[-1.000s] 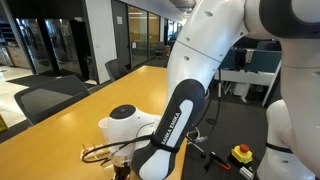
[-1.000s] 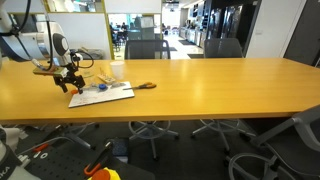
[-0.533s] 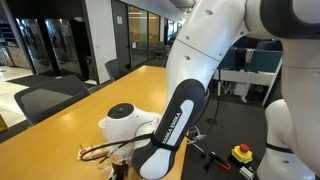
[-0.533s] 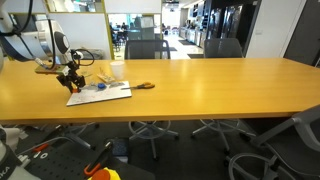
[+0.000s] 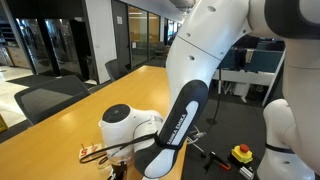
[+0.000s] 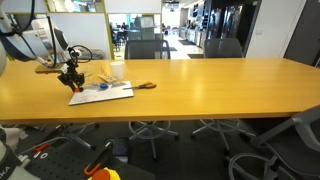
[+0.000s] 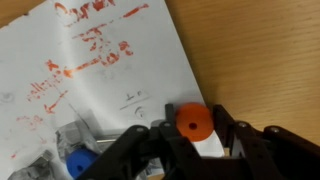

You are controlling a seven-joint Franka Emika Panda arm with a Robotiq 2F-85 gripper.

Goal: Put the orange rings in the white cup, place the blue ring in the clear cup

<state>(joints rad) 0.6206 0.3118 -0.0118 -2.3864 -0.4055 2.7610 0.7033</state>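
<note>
I will next lift the orange ring above the cup's rim, move it outward over the pale cup (image 6: 113, 71) and let go, as the cup is outward, behind the sheet.
In the wrist view my gripper (image 7: 193, 123) is shut on one of the orange rings (image 7: 193, 121), a small orange-red disc with a centre hole pinched between the two black fingers. It hangs over the edge of a white paper sheet (image 7: 100, 70) with orange scribbles. The blue ring (image 7: 79, 161) lies on the sheet at the lower left, partly behind a finger. In an exterior view the gripper (image 6: 71, 78) is low over the sheet (image 6: 102, 92) at the table's far left. A pale cup (image 6: 113, 71) stands just behind the sheet; I cannot tell whether it is white or clear.
Scissors with orange handles (image 6: 146, 85) lie on the wooden table (image 6: 200, 85) to the right of the sheet. Office chairs (image 6: 145, 47) line the far side. In an exterior view the white and black arm (image 5: 180, 110) fills the frame and hides the work area.
The jaws have gone from open to shut on the orange ring. The arm has shifted only slightly over the sheet.
</note>
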